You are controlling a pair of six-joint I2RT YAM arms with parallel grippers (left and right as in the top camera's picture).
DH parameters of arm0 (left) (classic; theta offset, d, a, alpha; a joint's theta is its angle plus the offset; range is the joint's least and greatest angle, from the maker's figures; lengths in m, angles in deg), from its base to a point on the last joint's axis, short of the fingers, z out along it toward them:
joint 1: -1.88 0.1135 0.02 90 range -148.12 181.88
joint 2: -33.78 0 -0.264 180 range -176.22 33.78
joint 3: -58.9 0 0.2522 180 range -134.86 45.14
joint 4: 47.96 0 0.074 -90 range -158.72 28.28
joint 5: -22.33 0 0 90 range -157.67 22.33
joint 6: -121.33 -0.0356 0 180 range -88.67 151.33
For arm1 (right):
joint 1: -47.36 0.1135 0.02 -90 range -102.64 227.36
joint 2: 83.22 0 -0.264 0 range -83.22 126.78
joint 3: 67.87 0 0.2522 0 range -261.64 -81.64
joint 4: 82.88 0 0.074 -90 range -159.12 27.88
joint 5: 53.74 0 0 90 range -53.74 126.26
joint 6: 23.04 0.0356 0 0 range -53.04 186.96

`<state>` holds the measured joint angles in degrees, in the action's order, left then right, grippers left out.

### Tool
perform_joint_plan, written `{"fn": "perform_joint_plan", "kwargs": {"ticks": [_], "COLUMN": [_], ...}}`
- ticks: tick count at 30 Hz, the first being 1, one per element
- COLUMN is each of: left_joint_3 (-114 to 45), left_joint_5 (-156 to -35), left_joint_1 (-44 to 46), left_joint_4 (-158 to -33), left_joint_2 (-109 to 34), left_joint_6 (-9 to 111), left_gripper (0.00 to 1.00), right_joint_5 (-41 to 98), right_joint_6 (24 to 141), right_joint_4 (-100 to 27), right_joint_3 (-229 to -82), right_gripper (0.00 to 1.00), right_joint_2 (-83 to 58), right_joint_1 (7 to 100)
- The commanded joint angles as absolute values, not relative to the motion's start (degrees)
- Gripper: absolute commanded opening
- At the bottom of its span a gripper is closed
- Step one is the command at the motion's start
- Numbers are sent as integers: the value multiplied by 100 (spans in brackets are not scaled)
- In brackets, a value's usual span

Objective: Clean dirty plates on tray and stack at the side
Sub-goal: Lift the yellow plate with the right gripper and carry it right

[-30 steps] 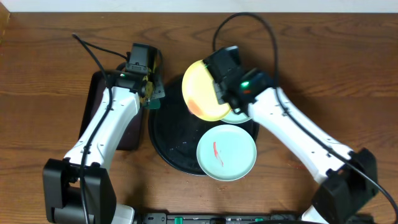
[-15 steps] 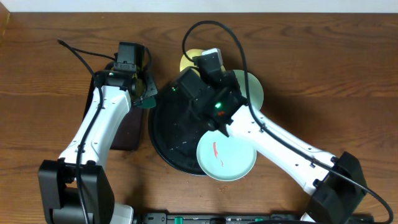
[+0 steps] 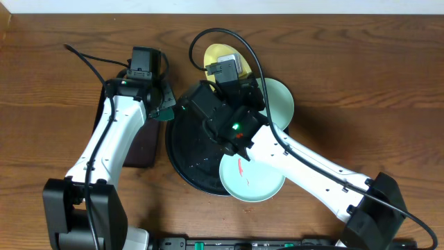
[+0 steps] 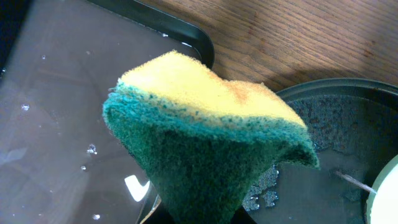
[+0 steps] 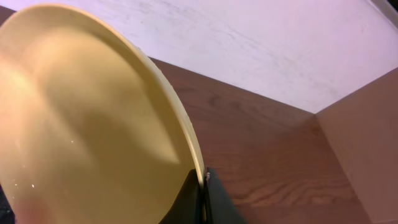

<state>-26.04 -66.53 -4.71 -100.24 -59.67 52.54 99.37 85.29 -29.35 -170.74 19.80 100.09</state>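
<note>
Next, my right gripper swings to the right in the overhead view and down and releases the yellow plate on the tabletop (image 3: 332,139) beside the tray, where the wood is empty.
My right gripper (image 5: 202,186) is shut on the rim of the pale yellow plate (image 5: 87,130) and holds it tilted above the far edge of the round black tray (image 3: 187,149); the plate shows partly in the overhead view (image 3: 216,54). A mint-green plate with a red smear (image 3: 251,180) lies at the tray's front right. A second mint-green plate (image 3: 279,101) lies at the tray's right, partly under the right arm. My left gripper (image 3: 161,104) is shut on a yellow and green sponge (image 4: 205,137) at the tray's left rim.
A dark rectangular tray (image 4: 68,124) with water drops lies left of the black tray, under the left arm. Cables run over the far part of the wooden table (image 3: 361,62). Foam specks lie on the black tray (image 4: 323,155).
My right arm has swung left and forward over the tray, carrying the yellow plate toward the far edge. The left gripper moved slightly left with the sponge.
</note>
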Motion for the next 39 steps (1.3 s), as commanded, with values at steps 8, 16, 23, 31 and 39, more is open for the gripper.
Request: {"fn": "perform_joint_plan", "kwargs": {"ticks": [8, 16, 23, 31, 39], "left_joint_3": [-2698, -2698, -2698, -2698, -2698], "left_joint_5": [-6703, -6703, -6703, -6705, -6707], "left_joint_1": [-466, -466, -466, -468, -567], "left_joint_4": [-10009, -10009, -10011, -10011, -10048], "left_joint_2": [-5945, -5945, -5945, -5945, -5945], "left_joint_6": [5305, 5305, 5305, 5305, 5230], "left_gripper": [8, 8, 8, 8, 8], "right_joint_5": [10232, 8755, 5804, 3002, 2781], "right_joint_6": [8448, 8513, 8535, 8509, 8491], "right_joint_4": [-2948, -2631, -2189, -1774, -657], "right_joint_3": [-17082, -17082, -17084, -17084, -17082], "right_gripper": [1, 1, 1, 1, 1], "right_joint_2": [1954, 1954, 1873, 1425, 1119], "right_joint_1": [10066, 9999, 9120, 7286, 5129]}}
